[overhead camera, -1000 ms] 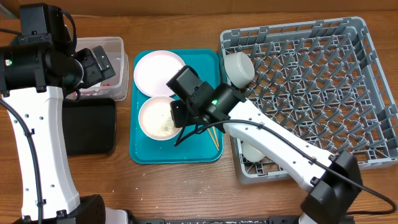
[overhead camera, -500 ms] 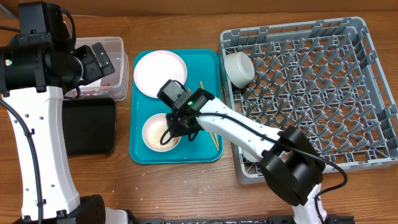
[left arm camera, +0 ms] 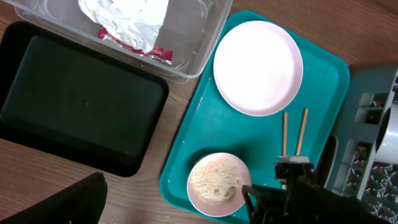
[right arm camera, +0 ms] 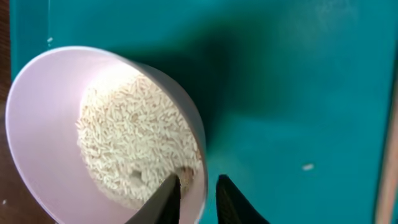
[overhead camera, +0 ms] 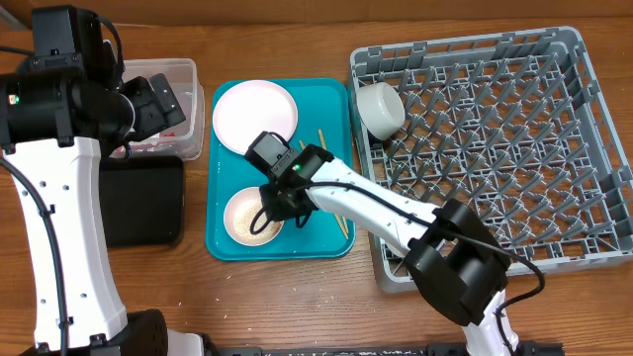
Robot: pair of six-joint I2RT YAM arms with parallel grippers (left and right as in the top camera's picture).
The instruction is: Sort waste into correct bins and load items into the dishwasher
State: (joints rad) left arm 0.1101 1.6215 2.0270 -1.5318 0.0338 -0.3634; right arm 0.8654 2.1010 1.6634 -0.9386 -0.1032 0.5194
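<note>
I should next lower my left gripper back from the clear tub onto the bowl's rim facing the chopsticks [overhead camera: 282,223], because the bare tray there has room for one finger.
My right gripper [overhead camera: 275,206] is opening at the rim of a pinkish bowl [overhead camera: 247,220] holding white rice grains [right arm camera: 130,143]; one finger is inside and one outside [right arm camera: 198,190]. The bowl [left arm camera: 214,183] sits tilted at the front left of the teal tray [overhead camera: 326,99]. A round pale plate [overhead camera: 255,117] lies at the tray's back. Wooden chopsticks [left arm camera: 294,130] lie right of the bowl, partly under my arm. My left gripper [overhead camera: 158,99] hangs open over the clear tub [overhead camera: 183,74], which holds a crumpled napkin [left arm camera: 134,15] and a red wrapper [left arm camera: 134,45].
A black tray [overhead camera: 143,198] lies in front of the clear tub. The grey dish rack [overhead camera: 495,148] stands on the right with a white cup [overhead camera: 381,107] at its back left corner. My right arm crosses the rack's front left corner.
My right gripper lowered the bowl by its rim onto the tray, and the bowl has shifted toward the tray's front. The left arm has not moved.
</note>
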